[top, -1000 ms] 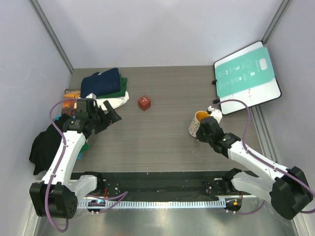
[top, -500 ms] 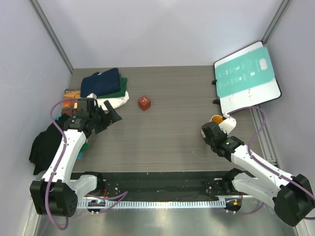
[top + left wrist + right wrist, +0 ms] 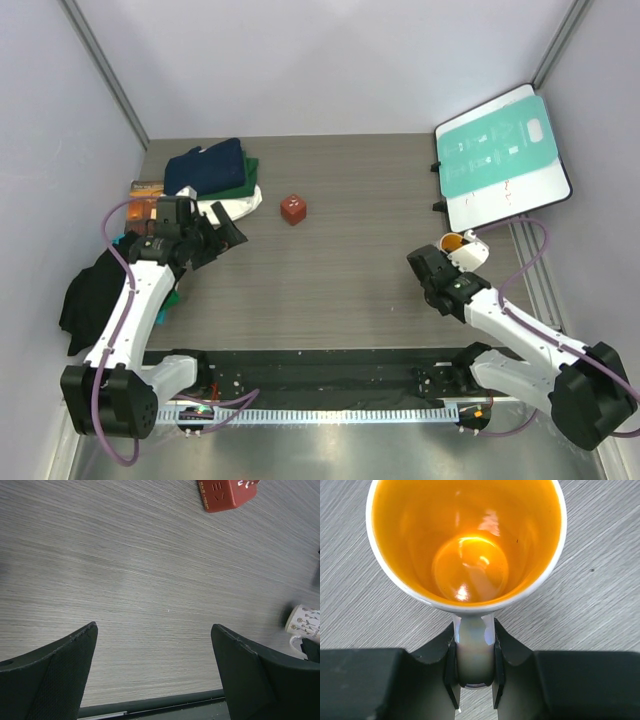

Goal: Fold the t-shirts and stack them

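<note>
The mug in my right gripper should go to the right in the top view next. I should let go of it beside the board's near corner (image 3: 503,240), because the tabletop is bare there.
A folded stack lies at the back left: the navy blue t-shirt (image 3: 207,166) on top, the dark green one (image 3: 243,186) under it, the cream-white one (image 3: 238,205) at the bottom. My left gripper (image 3: 226,237) is open and empty just right of and below the stack, over bare table (image 3: 150,570). My right gripper (image 3: 447,264) is shut on the handle (image 3: 474,647) of a white mug (image 3: 462,245) with an orange inside (image 3: 470,545), at the right of the table.
A small red cube (image 3: 293,209) sits on the table near the stack; it also shows in the left wrist view (image 3: 226,494). The teal-and-white board (image 3: 500,157) leans at the back right. A brown-orange book (image 3: 146,187) and dark cloth (image 3: 92,296) lie at the left edge.
My right gripper has carried the mug from the table's centre-right toward the right edge, below the board. The left arm has barely moved.
</note>
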`<state>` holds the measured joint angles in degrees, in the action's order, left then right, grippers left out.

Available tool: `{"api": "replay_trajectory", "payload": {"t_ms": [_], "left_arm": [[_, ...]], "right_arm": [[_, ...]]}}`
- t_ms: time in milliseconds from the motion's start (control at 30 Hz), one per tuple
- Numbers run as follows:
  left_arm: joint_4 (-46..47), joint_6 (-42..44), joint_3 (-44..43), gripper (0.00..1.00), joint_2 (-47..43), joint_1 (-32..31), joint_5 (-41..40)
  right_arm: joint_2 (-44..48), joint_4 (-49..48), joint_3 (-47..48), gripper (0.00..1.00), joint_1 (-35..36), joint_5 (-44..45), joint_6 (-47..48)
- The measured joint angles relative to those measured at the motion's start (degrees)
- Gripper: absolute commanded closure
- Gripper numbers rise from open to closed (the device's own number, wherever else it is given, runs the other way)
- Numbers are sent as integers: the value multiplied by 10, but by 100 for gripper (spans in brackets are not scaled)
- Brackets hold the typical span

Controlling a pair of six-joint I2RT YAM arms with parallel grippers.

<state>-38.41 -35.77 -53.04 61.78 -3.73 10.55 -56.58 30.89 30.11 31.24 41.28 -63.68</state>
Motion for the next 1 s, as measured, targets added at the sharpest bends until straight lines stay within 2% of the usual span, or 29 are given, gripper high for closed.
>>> {"api": "replay_trajectory", "payload": {"t_ms": [433,1000], "left_arm": [[0,5,0,5,4,0,0],[0,16,0,5,6,0,0]], "right_arm": [[-70,95,34,99,-60,53,5],[-110,25,41,99,-165,47,52]]}}
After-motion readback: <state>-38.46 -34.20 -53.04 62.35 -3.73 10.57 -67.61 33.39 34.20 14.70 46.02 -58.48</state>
